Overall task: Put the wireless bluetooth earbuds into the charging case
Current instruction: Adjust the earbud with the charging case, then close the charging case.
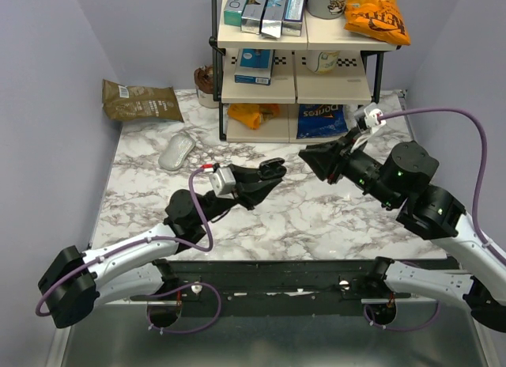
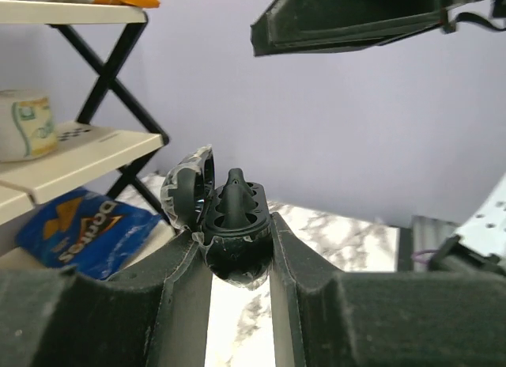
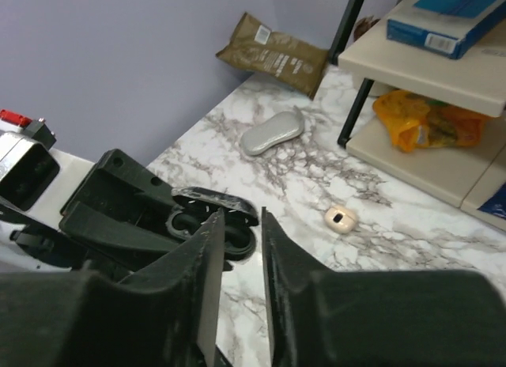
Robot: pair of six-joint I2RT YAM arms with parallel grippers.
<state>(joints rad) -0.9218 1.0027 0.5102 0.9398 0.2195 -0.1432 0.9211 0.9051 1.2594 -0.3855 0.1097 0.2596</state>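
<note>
I should tip the fingers of my left gripper downward, lower the black charging case (image 1: 273, 168) onto the marble beside the beige pod and let go of it, because that spot is bare.
The black charging case (image 1: 273, 168) hangs above the marble table with its lid open, and my left gripper (image 1: 269, 175) is shut on its lower shell. In the left wrist view the case (image 2: 237, 248) sits wedged between the fingertips. A black earbud (image 2: 236, 194) pokes up from its tray; I cannot make out a second one. My right gripper (image 1: 304, 157) hovers just right of the case. In the right wrist view its fingers (image 3: 241, 217) stand slightly open and hold nothing. The case (image 3: 241, 242) is just beyond the tips, partly hidden by the left finger.
A small beige pod (image 3: 340, 217) and a silver oval case (image 1: 176, 153) lie on the marble. A brown bag (image 1: 142, 100) sits at the back left. A shelf rack (image 1: 296, 66) with snacks and boxes stands at the back, a blue chip bag (image 1: 322, 120) on its lowest shelf.
</note>
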